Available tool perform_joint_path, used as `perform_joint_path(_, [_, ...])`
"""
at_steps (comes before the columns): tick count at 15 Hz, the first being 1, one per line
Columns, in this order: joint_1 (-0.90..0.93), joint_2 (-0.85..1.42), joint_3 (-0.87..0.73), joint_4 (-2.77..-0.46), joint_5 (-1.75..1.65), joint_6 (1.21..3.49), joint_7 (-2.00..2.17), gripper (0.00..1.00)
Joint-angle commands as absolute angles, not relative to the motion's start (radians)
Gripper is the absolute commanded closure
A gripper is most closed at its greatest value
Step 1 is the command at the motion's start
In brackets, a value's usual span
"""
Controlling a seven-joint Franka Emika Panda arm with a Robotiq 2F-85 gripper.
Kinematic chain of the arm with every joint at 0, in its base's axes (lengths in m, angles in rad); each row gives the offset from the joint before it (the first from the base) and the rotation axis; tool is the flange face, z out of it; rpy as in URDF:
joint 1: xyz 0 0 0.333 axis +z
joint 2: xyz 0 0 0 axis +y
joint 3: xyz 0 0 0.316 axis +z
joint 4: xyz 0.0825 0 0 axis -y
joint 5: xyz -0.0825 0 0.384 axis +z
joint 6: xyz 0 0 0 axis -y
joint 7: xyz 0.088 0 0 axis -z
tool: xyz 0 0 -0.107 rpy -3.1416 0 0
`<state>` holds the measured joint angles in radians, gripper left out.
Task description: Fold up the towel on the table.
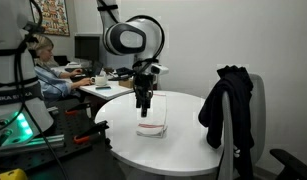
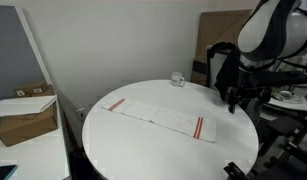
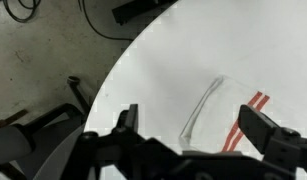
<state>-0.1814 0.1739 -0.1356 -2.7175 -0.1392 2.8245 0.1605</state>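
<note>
Next, my gripper moves outward and down, since my fingers hang above and short of the towel's short edge by the near red stripes.
The towel point(image 2: 158, 117) lies flat and unfolded on the round white table point(image 2: 143, 150), with thin red stripes near both short ends. It also shows in an exterior view point(image 1: 151, 122). In the wrist view the striped end of the towel point(image 3: 218, 115) lies beyond my jaws on the table point(image 3: 158, 65). My gripper point(image 3: 198, 135) is open and empty. It hovers well above the table, off to the side of the towel's end, as both exterior views show point(image 1: 143, 107) point(image 2: 236, 104).
A black jacket point(image 1: 228, 105) hangs on a chair beside the table. A small white cup point(image 2: 178, 79) stands at the table's far edge. A cardboard box point(image 2: 26, 118) sits on a side surface. A person point(image 1: 48, 70) sits at a cluttered desk behind.
</note>
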Motion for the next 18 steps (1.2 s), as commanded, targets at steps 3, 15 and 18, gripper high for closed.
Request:
perform_joint_path(3, [-0.207,0.366,-0.071,-2.611,0.085,2.925,0.109,0.0])
perform_joint_path(15, [-0.255,0.714,0.014,-2.306,0.207,2.902,0.074,0.0])
perform_joint_path(18, [-0.254,0.753,0.022,-2.262,0.208,2.902,0.076,0.0])
